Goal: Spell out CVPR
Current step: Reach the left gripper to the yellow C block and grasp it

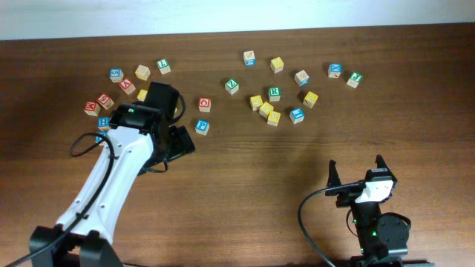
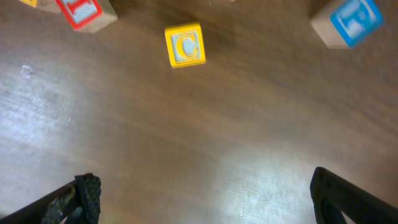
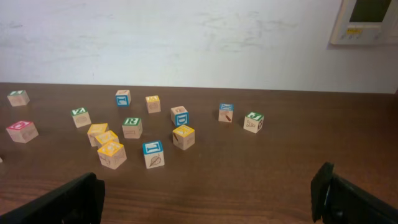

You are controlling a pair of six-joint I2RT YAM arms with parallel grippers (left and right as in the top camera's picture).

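Observation:
I should move my left gripper down toward the yellow C cube ahead (image 2: 185,46) next and close its fingers around it, because the table is bare on both sides.
The yellow C cube (image 2: 185,45) lies ahead of my left gripper (image 2: 202,186), which is open, empty and above bare table. The blue P cube (image 2: 351,22) is at the upper right of the left wrist view and also shows overhead (image 1: 202,127), right of the left gripper (image 1: 177,139). The green V cube (image 1: 232,86) (image 3: 79,114) and the green R cube (image 1: 274,93) (image 3: 131,122) sit in the middle cluster. My right gripper (image 1: 356,172) (image 3: 205,186) is open and empty, well in front of the cubes.
Red-faced cubes (image 1: 105,100) and others lie at the far left, and one red cube (image 1: 204,104) sits near the P. Several yellow cubes (image 1: 266,109) crowd beside the R. More cubes (image 1: 335,70) lie at the back right. The table's far edge meets a white wall (image 3: 186,37).

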